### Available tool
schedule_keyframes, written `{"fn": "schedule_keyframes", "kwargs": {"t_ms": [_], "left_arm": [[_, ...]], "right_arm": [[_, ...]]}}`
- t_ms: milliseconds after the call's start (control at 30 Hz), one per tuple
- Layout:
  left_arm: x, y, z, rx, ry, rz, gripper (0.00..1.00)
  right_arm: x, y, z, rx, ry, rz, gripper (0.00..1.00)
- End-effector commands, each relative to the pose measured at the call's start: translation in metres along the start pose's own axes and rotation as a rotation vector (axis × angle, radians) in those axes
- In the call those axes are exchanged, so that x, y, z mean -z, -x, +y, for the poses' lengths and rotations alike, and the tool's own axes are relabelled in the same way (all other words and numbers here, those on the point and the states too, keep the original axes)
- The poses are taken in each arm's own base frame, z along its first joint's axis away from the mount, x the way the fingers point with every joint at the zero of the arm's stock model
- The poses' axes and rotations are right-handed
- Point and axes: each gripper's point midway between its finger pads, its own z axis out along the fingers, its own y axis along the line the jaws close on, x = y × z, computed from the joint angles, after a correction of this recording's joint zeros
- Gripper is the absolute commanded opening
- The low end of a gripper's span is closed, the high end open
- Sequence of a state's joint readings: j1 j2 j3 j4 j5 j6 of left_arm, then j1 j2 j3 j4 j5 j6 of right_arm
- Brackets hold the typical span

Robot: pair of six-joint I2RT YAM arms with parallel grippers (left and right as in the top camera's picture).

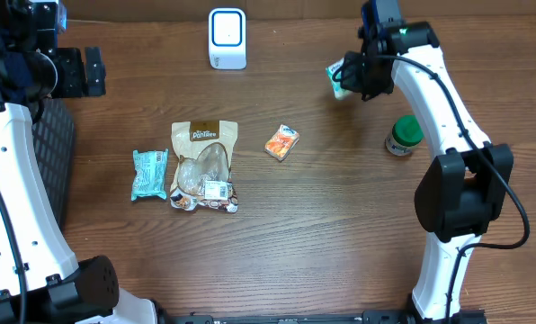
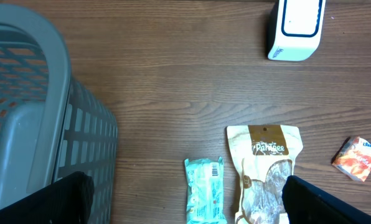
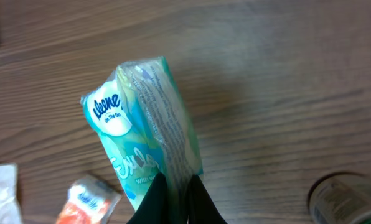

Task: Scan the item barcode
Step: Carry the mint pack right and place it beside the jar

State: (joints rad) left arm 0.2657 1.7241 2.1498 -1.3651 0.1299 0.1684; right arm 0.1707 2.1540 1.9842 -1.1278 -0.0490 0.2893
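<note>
I will lower my right gripper back and toward the green-lidded jar, putting the teal tissue pack beside the jar on the table, where the wood is bare.
My right gripper [image 1: 356, 76] is shut on a teal tissue pack [image 1: 337, 77], lifted off the table at the back right. In the right wrist view the black fingertips [image 3: 157, 190] pinch the pack's [image 3: 142, 134] clear seam at its lower end, and the gripper [image 3: 175, 182] shows no gap. The white and blue scanner [image 1: 227, 38] stands at the back centre, left of the held pack, and it also shows in the left wrist view [image 2: 295, 28]. My left gripper [image 1: 81, 72] hovers open at the far left, its fingers [image 2: 70, 199] spread wide with nothing between them.
A teal snack packet [image 1: 148, 174], a brown pouch [image 1: 203, 166] and a small orange packet [image 1: 282, 143] lie mid-table. A green-lidded jar [image 1: 403, 135] stands beside the right arm. A grey basket [image 2: 42, 124] sits at the left edge under the left arm.
</note>
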Motion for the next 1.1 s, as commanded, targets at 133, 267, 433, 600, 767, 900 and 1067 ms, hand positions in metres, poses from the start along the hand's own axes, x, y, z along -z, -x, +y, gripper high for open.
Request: {"fn": "schedule_keyframes", "kwargs": {"t_ms": [133,267,433,600,767,900,1067], "left_arm": [[0.007,0.005,0.001,-0.021,0.009,-0.023,1.0],[0.007,0.005,0.001,-0.021,0.009,-0.023,1.0],[0.007,0.005,0.001,-0.021,0.009,-0.023,0.99],[0.007,0.005,0.001,-0.021,0.009,-0.023,0.99],[0.007,0.005,0.001,-0.021,0.009,-0.023,1.0],[0.007,0.005,0.001,-0.021,0.009,-0.023,0.99],[0.007,0.005,0.001,-0.021,0.009,-0.023,1.0]], "right_arm": [[-0.02,-0.007,-0.047,-0.157,-0.044,0.046,0.04],[-0.032,-0.022,-0.066,-0.187,-0.071,0.096,0.04],[-0.041,-0.034,-0.082,-0.21,-0.096,0.131,0.04],[-0.041,-0.041,-0.096,-0.227,-0.138,0.156,0.04],[-0.038,-0.05,-0.104,-0.232,-0.172,0.189,0.04],[-0.035,-0.06,-0.106,-0.235,-0.186,0.231,0.18],[-0.026,-0.058,-0.104,-0.235,-0.188,0.238,0.34]]}}
